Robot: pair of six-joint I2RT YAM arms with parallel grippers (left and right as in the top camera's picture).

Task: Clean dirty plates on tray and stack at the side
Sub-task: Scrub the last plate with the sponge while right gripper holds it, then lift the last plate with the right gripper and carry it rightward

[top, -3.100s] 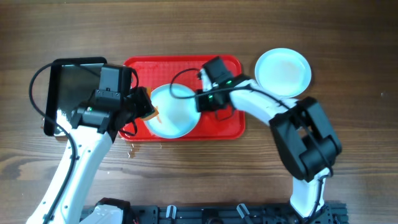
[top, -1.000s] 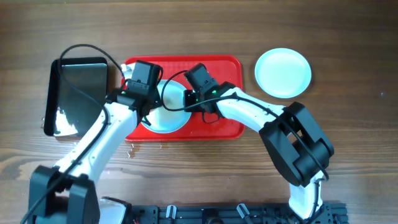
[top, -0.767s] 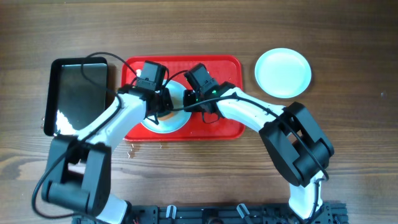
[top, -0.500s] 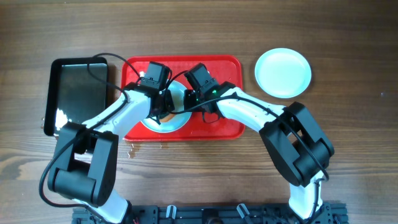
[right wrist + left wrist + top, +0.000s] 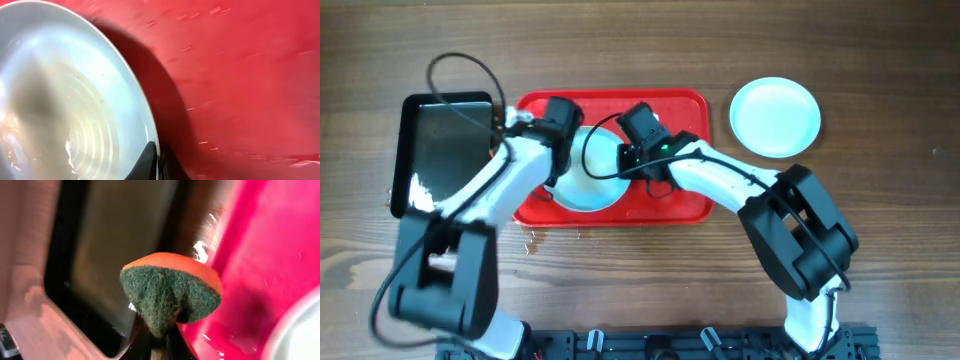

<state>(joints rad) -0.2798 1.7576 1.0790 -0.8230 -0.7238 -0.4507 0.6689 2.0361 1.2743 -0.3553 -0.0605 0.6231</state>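
The right gripper lifts the pale plate next, carries it to the right in the overhead view, over the second plate [image 5: 775, 117], lowers to stack and releases.
A pale plate [image 5: 592, 182] lies on the red tray [image 5: 685, 205], left of its middle. My right gripper [image 5: 624, 163] is shut on the plate's right rim; the right wrist view shows its fingertips [image 5: 156, 159] pinching the edge of the wet plate [image 5: 75, 110] over the tray [image 5: 240, 75]. My left gripper [image 5: 552, 140] is shut on a green and orange sponge [image 5: 170, 295], held over the tray's left edge [image 5: 280, 255], beside the plate [image 5: 306, 332]. A second plate [image 5: 775, 117] lies on the table right of the tray. A third plate is not visible.
A black glossy tray [image 5: 445, 150] lies left of the red tray; it also shows in the left wrist view [image 5: 115, 245]. Water drops lie on the table below the red tray's left corner [image 5: 535, 240]. The arms' cables hang over the tray.
My left gripper with the sponge has gone from over the plate to the left, toward the red tray's left edge and the black tray. My right gripper still holds the plate's rim.
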